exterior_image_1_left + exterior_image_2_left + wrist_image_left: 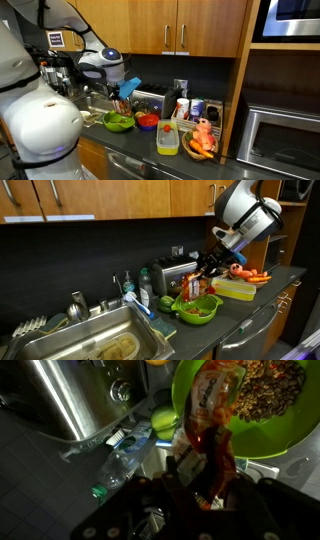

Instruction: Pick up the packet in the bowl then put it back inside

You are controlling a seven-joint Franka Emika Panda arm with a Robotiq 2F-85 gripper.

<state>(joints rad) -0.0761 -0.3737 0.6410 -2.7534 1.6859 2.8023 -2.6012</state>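
I need to move my gripper down toward the inside of the lime-green bowl next and release the packet, as it already hangs above the bowl's brown contents.
The orange-red packet with yellow and pale patches hangs over the near rim of the lime-green bowl, lifted above it. My gripper is shut on the packet's upper end. Brown crumbly contents lie inside the bowl. In both exterior views the gripper hovers just above the green bowl with the packet dangling between its fingers. From the other side, the gripper stands over the bowl.
A smaller red bowl sits beside the green one. A yellow container and a light-brown basket with orange contents stand nearer the microwave. Nearby are a sink, a toaster, a plastic bottle and a steel pot.
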